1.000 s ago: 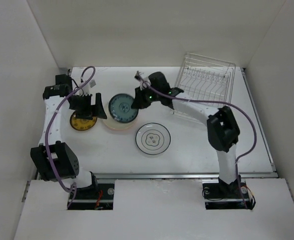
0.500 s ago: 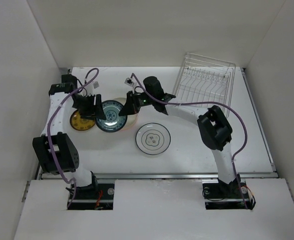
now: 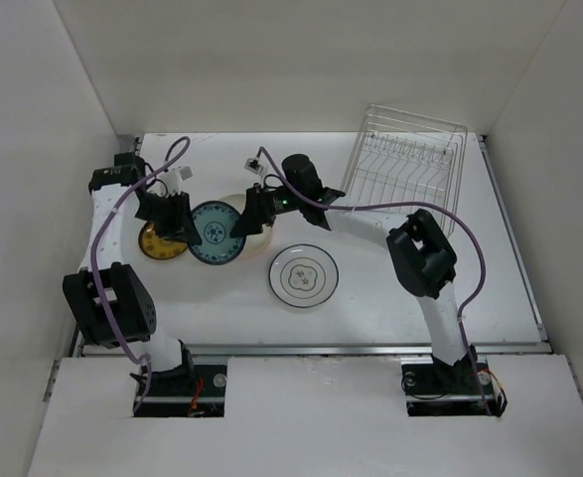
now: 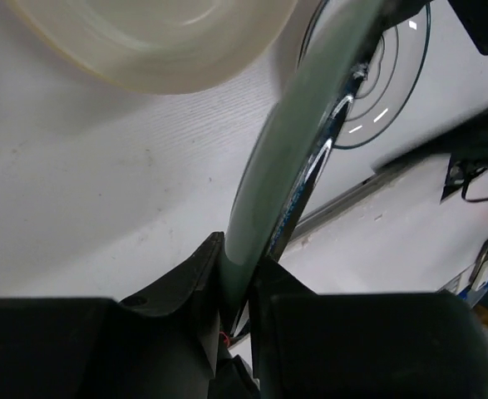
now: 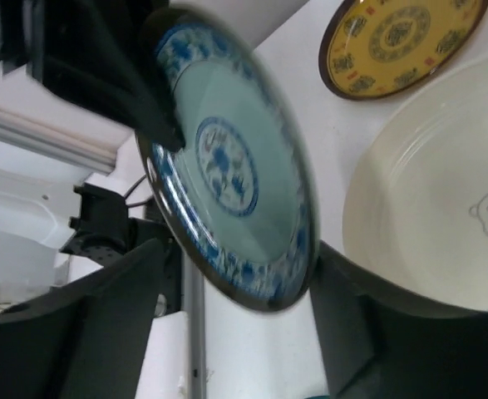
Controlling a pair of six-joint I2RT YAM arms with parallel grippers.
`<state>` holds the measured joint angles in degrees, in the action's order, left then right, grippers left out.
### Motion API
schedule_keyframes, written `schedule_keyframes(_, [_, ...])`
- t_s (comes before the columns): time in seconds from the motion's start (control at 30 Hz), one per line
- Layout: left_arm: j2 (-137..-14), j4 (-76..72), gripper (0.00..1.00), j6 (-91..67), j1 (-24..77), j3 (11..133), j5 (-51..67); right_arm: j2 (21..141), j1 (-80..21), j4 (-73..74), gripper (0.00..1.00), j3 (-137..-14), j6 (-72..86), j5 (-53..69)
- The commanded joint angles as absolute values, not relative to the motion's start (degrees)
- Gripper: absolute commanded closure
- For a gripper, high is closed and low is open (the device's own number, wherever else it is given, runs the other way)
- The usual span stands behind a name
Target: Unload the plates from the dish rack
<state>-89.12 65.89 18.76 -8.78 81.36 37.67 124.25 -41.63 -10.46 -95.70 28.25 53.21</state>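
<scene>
The mustard plate is below my left gripper, to its left in the top view, so my gripper should move sideways and down and let go of the teal plate (image 3: pixel 217 234) onto it.
The teal plate (image 3: pixel 217 234) with blue patterns hangs tilted above the table between both arms. My left gripper (image 3: pixel 186 229) is shut on its left rim; in the left wrist view the rim (image 4: pixel 283 141) runs up from between the clamped fingers of that gripper (image 4: pixel 239 259). My right gripper (image 3: pixel 243 225) stands open at the plate's right edge. In the right wrist view the teal plate (image 5: pixel 231 158) sits between the spread fingers of that gripper (image 5: pixel 244 278). The silver dish rack (image 3: pixel 406 164) at the back right shows no plates in it.
A mustard plate (image 3: pixel 160 243) lies flat on the left. A cream plate (image 3: pixel 262 237) lies under the teal one, and a white plate with a thin dark rim (image 3: pixel 303 275) lies in front. White walls enclose the table.
The right gripper carried the teal plate leftwards to the left gripper. The left gripper shut on its rim, and the right gripper opened off it.
</scene>
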Motion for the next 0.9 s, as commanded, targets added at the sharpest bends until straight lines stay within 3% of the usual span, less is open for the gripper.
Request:
schedule_keyframes(0.0, [-87.54, 64.34, 1.00, 14.51, -14.49, 82.70, 35.51, 123.31, -42.63, -13.28, 0.23, -98.79, 27.95, 53.18])
schedule_keyframes(0.03, [-87.54, 64.34, 1.00, 14.50, -15.81, 82.71, 34.99, 123.31, -42.63, -12.58, 0.00, -98.79, 27.95, 52.56])
schedule_keyframes(0.37, [-92.54, 55.03, 1.00, 5.20, -35.59, 82.09, 34.45, 116.64, -39.55, -12.04, 0.00, -92.29, 26.90, 47.64])
schedule_keyframes(0.57, [-104.22, 55.63, 1.00, 2.64, -36.21, 85.34, 35.59, 114.26, -39.55, -7.83, 0.00, -91.15, 23.29, 47.11])
schedule_keyframes(0.87, [-112.23, 55.72, 1.00, 2.11, -33.14, 89.38, 30.69, 111.88, -39.55, -7.82, 0.00, -89.38, 22.76, 47.64])
